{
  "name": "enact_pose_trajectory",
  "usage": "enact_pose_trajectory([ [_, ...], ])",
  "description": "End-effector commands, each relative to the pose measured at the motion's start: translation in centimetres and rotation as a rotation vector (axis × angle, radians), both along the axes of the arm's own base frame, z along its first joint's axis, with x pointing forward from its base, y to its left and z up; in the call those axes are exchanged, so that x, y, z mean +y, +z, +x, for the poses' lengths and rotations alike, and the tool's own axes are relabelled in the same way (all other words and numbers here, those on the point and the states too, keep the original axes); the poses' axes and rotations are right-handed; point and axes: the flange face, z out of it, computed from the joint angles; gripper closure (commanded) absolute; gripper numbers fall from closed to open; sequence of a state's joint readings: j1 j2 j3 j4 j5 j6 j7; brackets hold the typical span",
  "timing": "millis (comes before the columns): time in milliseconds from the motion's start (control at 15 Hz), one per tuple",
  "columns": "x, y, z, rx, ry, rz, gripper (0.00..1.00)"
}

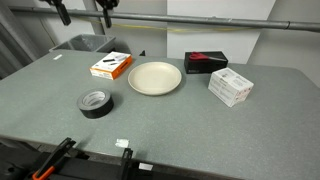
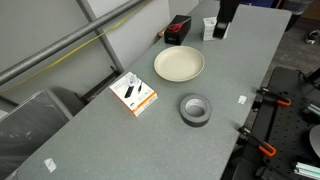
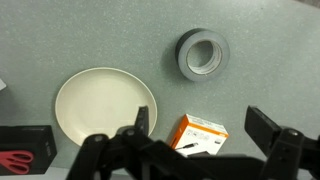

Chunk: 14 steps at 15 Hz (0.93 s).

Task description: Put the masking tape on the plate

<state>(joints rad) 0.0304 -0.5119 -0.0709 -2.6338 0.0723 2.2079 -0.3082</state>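
Next I will lower my gripper onto the plate side of the masking tape point(image 1: 96, 103), one finger inside the hole, one outside, as it lies flat, hole facing up.
The masking tape point(image 1: 96, 103) is a black roll lying flat on the grey table, apart from the plate; it also shows in the other exterior view point(image 2: 195, 110) and in the wrist view point(image 3: 203, 55). The cream plate point(image 1: 154, 77) sits empty near the table's middle, seen also in an exterior view point(image 2: 179, 65) and in the wrist view point(image 3: 98, 105). My gripper point(image 3: 204, 125) is open and empty, high above the table, roughly over the tape.
An orange and white box point(image 1: 111, 66) point(image 2: 133, 94) point(image 3: 198, 135) lies beside the plate. A black and red box point(image 1: 205, 62) point(image 2: 178, 30) point(image 3: 25, 150) and a white box point(image 1: 230, 87) point(image 2: 211, 25) lie on the plate's far side. Clamps point(image 2: 264, 98) line the table edge.
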Motion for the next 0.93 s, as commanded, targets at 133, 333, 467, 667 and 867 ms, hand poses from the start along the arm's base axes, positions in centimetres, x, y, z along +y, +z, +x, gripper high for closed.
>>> enact_pose_trajectory([
  [133,3.0,-4.7,0.4,0.026,0.045,-0.035,0.00],
  [333,3.7,-5.6,0.6,0.047,0.059,-0.038,0.00],
  [467,3.7,-5.4,0.7,0.043,0.058,-0.038,0.00],
  [667,4.6,-8.8,2.2,0.048,0.028,-0.025,0.00],
  [867,5.1,-13.6,3.3,0.065,-0.001,-0.055,0.00],
])
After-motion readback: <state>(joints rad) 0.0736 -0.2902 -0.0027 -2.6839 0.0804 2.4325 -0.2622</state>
